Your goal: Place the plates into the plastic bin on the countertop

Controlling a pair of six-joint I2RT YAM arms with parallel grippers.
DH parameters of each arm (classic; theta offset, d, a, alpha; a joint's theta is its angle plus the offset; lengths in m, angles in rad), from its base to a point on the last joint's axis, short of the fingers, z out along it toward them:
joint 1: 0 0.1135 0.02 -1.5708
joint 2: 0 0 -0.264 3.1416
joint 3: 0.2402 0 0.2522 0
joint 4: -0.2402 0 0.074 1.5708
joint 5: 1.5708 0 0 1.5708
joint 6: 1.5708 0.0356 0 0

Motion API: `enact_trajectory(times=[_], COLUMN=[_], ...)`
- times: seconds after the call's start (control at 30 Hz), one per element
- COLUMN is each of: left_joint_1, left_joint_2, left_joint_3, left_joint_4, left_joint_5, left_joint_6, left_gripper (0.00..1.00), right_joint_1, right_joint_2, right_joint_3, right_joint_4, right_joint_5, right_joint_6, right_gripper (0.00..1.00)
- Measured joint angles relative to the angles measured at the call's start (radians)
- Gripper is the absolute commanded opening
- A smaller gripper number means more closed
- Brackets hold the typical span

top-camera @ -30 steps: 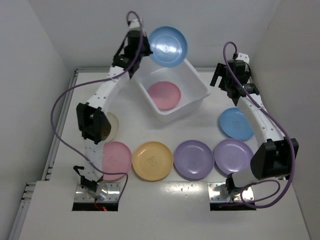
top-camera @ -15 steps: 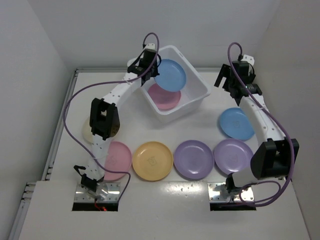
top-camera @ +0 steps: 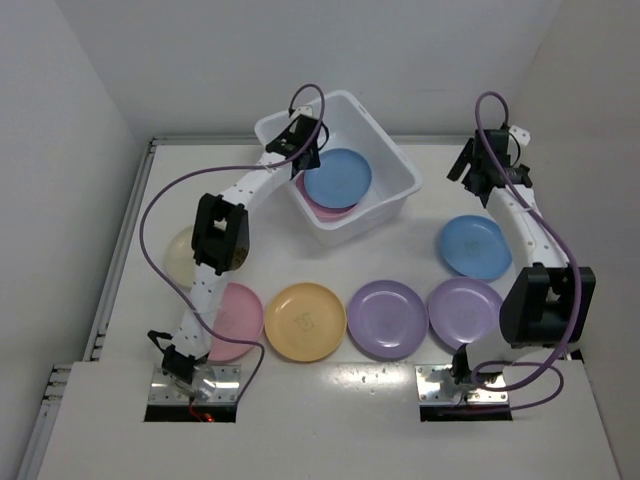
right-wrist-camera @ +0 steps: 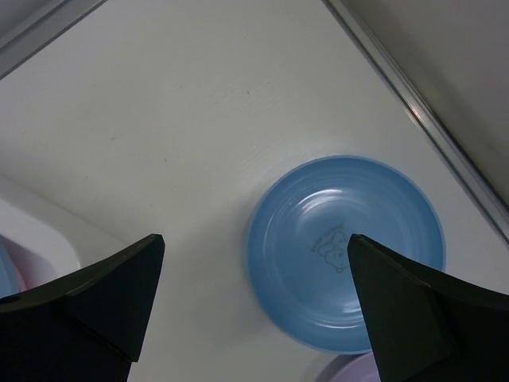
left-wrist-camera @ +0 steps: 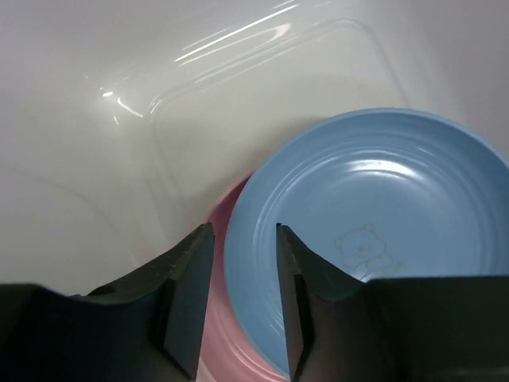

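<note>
The right gripper moves down, back and toward the side next, astride the second blue plate's rim.
The white plastic bin (top-camera: 392,146) stands at the back middle of the countertop (top-camera: 400,240). In it a light blue plate (top-camera: 338,177) lies on a pink plate (top-camera: 322,203). My left gripper (top-camera: 304,160) is down in the bin. In the left wrist view the left gripper (left-wrist-camera: 243,229) has its jaws slightly apart astride the blue plate's (left-wrist-camera: 374,231) rim, with the pink plate (left-wrist-camera: 219,318) showing in the gap. My right gripper (top-camera: 481,186) is wide open and empty above the second blue plate (top-camera: 474,246). The right wrist view shows the right gripper (right-wrist-camera: 254,239) and that plate (right-wrist-camera: 346,253).
Along the front lie a pink plate (top-camera: 232,318), a yellow plate (top-camera: 305,321) and two purple plates (top-camera: 387,318) (top-camera: 465,312). A cream plate (top-camera: 183,255) sits partly behind the left arm. Two metal mounting plates (top-camera: 195,385) (top-camera: 450,385) are at the near edge. White walls close in the sides.
My left gripper brought the light blue plate down from above the bin's back rim into the bin, onto the pink plate. The right gripper shifted slightly to the front and right.
</note>
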Motion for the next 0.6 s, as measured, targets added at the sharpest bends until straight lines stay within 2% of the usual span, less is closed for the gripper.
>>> enact_trajectory(times=[0.03,0.07,0.13,0.17,0.2,0.43,0.6], left_joint_1=[0.000,0.001,0.000,0.000,0.000,-0.002,0.010], left_joint_2=[0.005,0.006,0.006,0.006,0.006,-0.087,-0.352], left_joint_3=[0.003,0.003,0.006,0.011,0.019,0.025,-0.138], left_joint_4=[-0.001,-0.006,-0.013,-0.010,-0.010,-0.014,0.004], left_joint_5=[-0.002,-0.005,-0.008,-0.006,-0.003,-0.010,-0.036], left_joint_6=[-0.005,-0.010,-0.013,-0.016,-0.014,0.022,0.038], left_gripper=[0.47,0.60,0.75,0.93,1.00,1.00,1.00], right_joint_1=[-0.005,-0.010,-0.020,-0.025,-0.026,-0.041,-0.064], right_joint_2=[0.000,0.000,0.001,0.005,0.013,0.158,0.232], right_joint_3=[-0.006,-0.014,-0.035,-0.044,-0.051,-0.057,-0.068], right_joint_4=[-0.002,-0.003,-0.005,-0.009,-0.012,-0.028,-0.044], right_joint_5=[-0.001,-0.002,-0.010,-0.017,-0.027,-0.109,-0.087], right_joint_6=[0.003,0.005,0.006,0.006,0.005,-0.006,-0.026], right_gripper=[1.00,1.00,1.00,1.00,1.00,1.00,1.00])
